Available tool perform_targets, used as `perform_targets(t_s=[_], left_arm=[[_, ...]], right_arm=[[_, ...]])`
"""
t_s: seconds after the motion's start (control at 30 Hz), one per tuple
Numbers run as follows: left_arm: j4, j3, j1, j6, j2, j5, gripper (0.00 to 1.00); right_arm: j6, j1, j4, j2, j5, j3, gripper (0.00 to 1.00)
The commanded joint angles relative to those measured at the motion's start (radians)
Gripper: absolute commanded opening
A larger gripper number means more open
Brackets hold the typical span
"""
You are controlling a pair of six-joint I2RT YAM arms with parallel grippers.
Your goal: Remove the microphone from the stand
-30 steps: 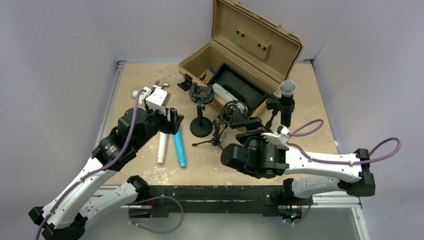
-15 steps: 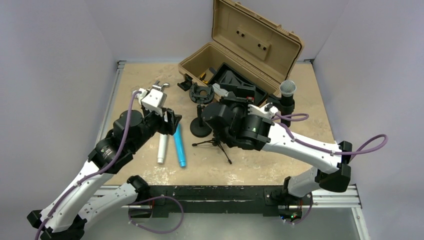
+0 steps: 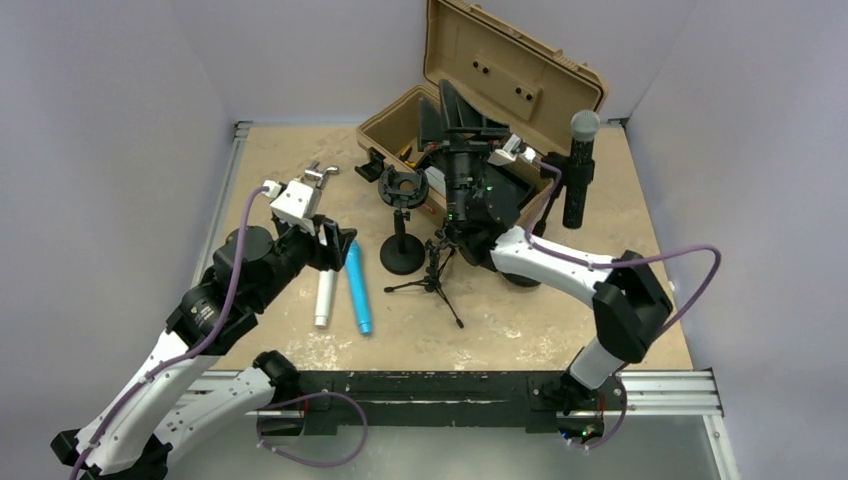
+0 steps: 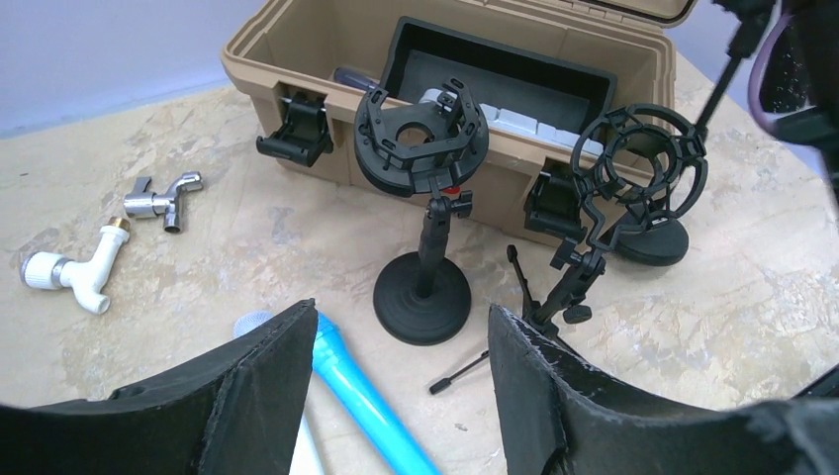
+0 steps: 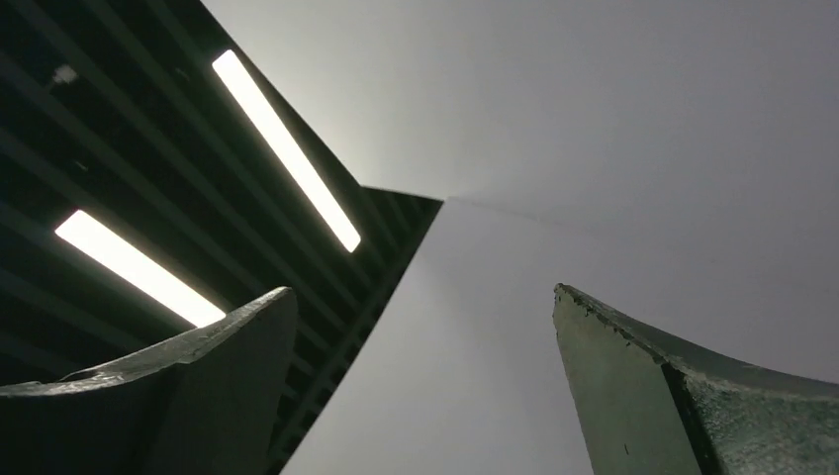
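Observation:
I should tilt my right gripper's upturned fingers down and swing it to its right in the top view, where the microphone's body below the mesh head (image 3: 582, 149) is.
The black microphone (image 3: 579, 170) with a grey mesh head stands upright at the back right, beside the open case; its thin stand rod (image 3: 545, 208) slants down behind my right arm. In the left wrist view only the rod (image 4: 727, 64) and round base (image 4: 648, 242) show. My right gripper (image 3: 456, 102) is open and empty, pointing upward in front of the case lid, left of the microphone; its wrist view shows only grey walls and the ceiling (image 5: 594, 119) with its lights. My left gripper (image 3: 336, 243) is open and empty above a blue tube (image 3: 356, 290), and it also shows in the left wrist view (image 4: 401, 341).
A tan case (image 3: 520, 70) stands open at the back. A round-base stand with an empty shock mount (image 3: 402, 190) and a small tripod stand (image 3: 435, 275) stand mid-table. A white tube (image 3: 325, 295) lies beside the blue one. Tap fittings (image 4: 158, 195) lie at the back left.
My right arm has swung from low near the front up and back, its gripper now pointing at the ceiling. The microphone sits higher and further back. My left arm shifted slightly.

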Motion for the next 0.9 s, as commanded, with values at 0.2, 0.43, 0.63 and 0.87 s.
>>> perform_targets(t_s=[0.2,0.43,0.63,0.87], left_arm=[[0.015,-0.002,0.009,-0.002,-0.001,0.004,0.62],[0.015,0.001,0.018,-0.012,0.032,0.038,0.62],[0.020,-0.001,0.018,-0.026,0.040,0.058,0.62],[0.022,0.003,0.018,-0.038,0.057,0.102,0.62]], right_arm=[[-0.418,0.099,-0.390,-0.376,-0.199,-0.022,0.99],[-0.917,0.204,-0.753,-0.451,-0.120,0.015,0.99],[-1.081,-0.107,-1.200,-0.490,0.179,0.008,0.99],[-1.312,-0.328,-1.038,-0.599,0.093,-0.139,0.99]])
